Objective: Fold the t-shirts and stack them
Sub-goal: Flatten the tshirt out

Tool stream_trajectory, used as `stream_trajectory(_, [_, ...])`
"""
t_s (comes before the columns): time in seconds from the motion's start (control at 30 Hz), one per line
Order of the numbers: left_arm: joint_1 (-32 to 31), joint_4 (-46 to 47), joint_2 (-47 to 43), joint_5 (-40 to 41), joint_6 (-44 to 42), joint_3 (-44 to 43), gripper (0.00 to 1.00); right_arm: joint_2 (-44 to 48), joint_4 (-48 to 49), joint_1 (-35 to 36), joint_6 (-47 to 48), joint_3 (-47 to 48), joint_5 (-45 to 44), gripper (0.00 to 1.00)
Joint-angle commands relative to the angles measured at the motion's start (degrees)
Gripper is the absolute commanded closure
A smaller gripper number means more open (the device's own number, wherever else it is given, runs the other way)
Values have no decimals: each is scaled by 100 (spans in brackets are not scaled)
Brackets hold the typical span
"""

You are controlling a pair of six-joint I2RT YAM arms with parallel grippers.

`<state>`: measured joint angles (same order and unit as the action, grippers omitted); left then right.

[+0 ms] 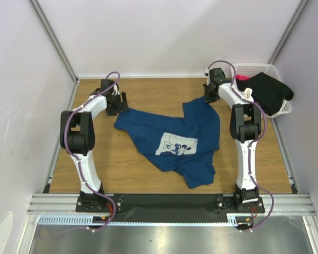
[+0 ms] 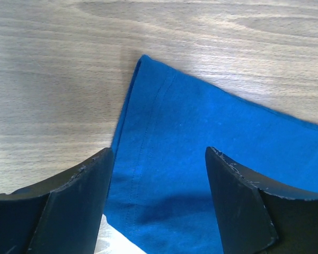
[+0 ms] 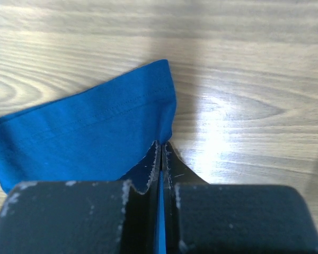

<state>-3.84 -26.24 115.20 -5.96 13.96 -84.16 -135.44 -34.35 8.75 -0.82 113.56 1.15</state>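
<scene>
I will next move my left gripper outward over the shirt's hemmed corner and close on its tip, still beyond the open fingers.
A dark blue t-shirt [image 1: 199, 124] with a white cartoon print [image 1: 177, 144] lies crumpled, print up, on the wooden table [image 1: 106, 159]. My left gripper [image 1: 119, 106] hovers open over the shirt's far left corner; in the left wrist view its jaws [image 2: 159, 151] straddle a hemmed edge of the blue cloth [image 2: 201, 137] without touching it. At the shirt's far right corner my right gripper [image 1: 209, 98] is shut on the fabric; in the right wrist view a strip of the blue cloth [image 3: 95, 132] is pinched between the closed fingertips [image 3: 161, 144].
A white lattice basket [image 1: 265, 67] stands at the back right corner, holding a black t-shirt [image 1: 267, 91] that drapes over its rim and a bit of pink cloth [image 1: 243, 78]. White walls and metal rails enclose the table.
</scene>
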Motion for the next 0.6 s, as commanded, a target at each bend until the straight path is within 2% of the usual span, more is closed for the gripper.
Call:
stream_trajectory(0.0, [-21,66,64,253,-16,-74,24,403,42,161,212,325,-308,100])
stream_trajectory(0.17, [-56,207,213,112,-7,-153,25,501,86,232,267,325,-396,100])
stream_trajectory(0.43, [-354,435,731,955,116,-820,27,501,42,232,188,193,-378,100])
stream_trajectory(0.57, [-355,260,925,1236,257,-1251,28,536,33,241,135,106,-352,100])
